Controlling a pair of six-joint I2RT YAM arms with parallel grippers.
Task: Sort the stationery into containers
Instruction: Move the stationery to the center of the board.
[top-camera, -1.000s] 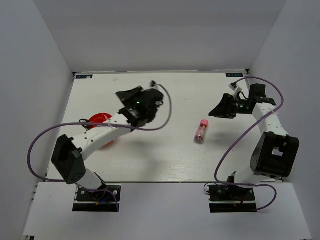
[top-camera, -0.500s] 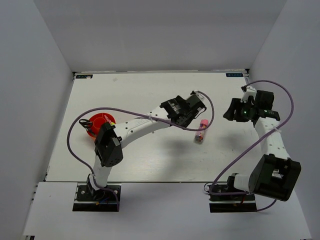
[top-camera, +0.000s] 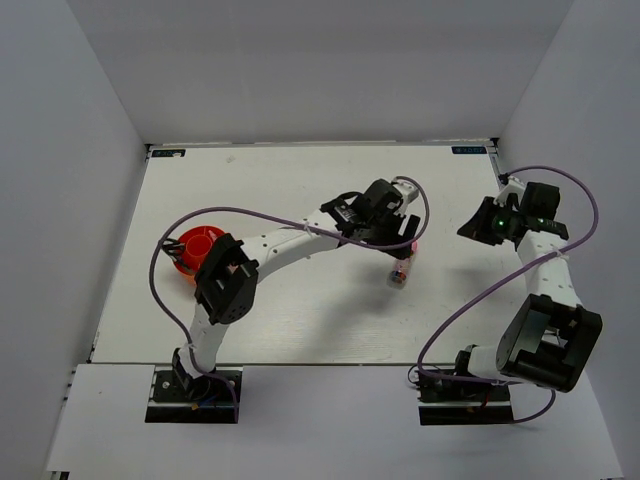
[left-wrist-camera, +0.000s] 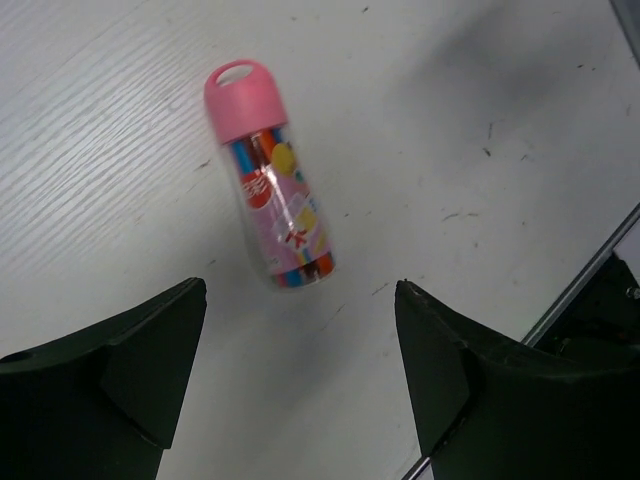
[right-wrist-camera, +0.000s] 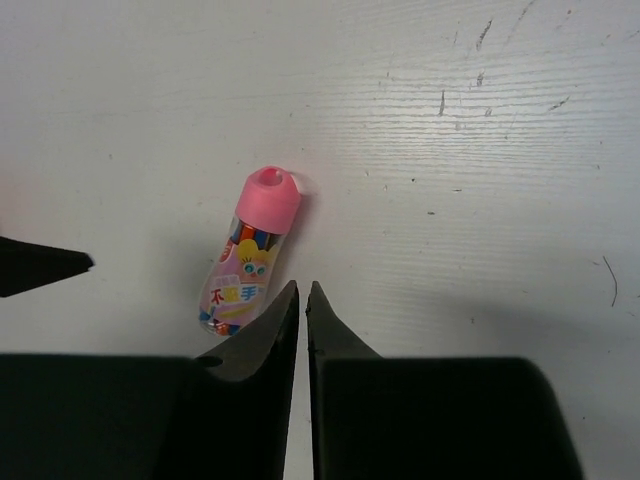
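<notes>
The tube lies flat on the table below the left gripper's fingers, so the robot needs to lower that gripper, with its fingers open, onto the clear body (top-camera: 405, 261) (left-wrist-camera: 266, 164) beside the pink cap.
A pink-capped clear tube (top-camera: 399, 272) with coloured sticks inside lies flat on the white table, right of centre. My left gripper (top-camera: 398, 240) hovers over its cap end, open and holding nothing. In the left wrist view the tube (left-wrist-camera: 272, 215) lies just ahead of the wide-apart fingers (left-wrist-camera: 150, 360). The right gripper (top-camera: 464, 231) hangs to the tube's right, well apart from it, shut on nothing. In the right wrist view its tips (right-wrist-camera: 302, 290) sit beside the tube (right-wrist-camera: 248, 268). The orange-red cup (top-camera: 193, 248) stands at the far left, half hidden by the left arm.
The left arm stretches across the table's middle from its base to the tube. Purple cables loop off both arms. White walls close in the table (top-camera: 300, 320) on the left, back and right. A tip of the left gripper's finger (right-wrist-camera: 45, 265) shows at the left edge of the right wrist view.
The left arm swung right from near the cup to above the tube and opened its jaws. The right gripper closed and drew back toward the right wall.
</notes>
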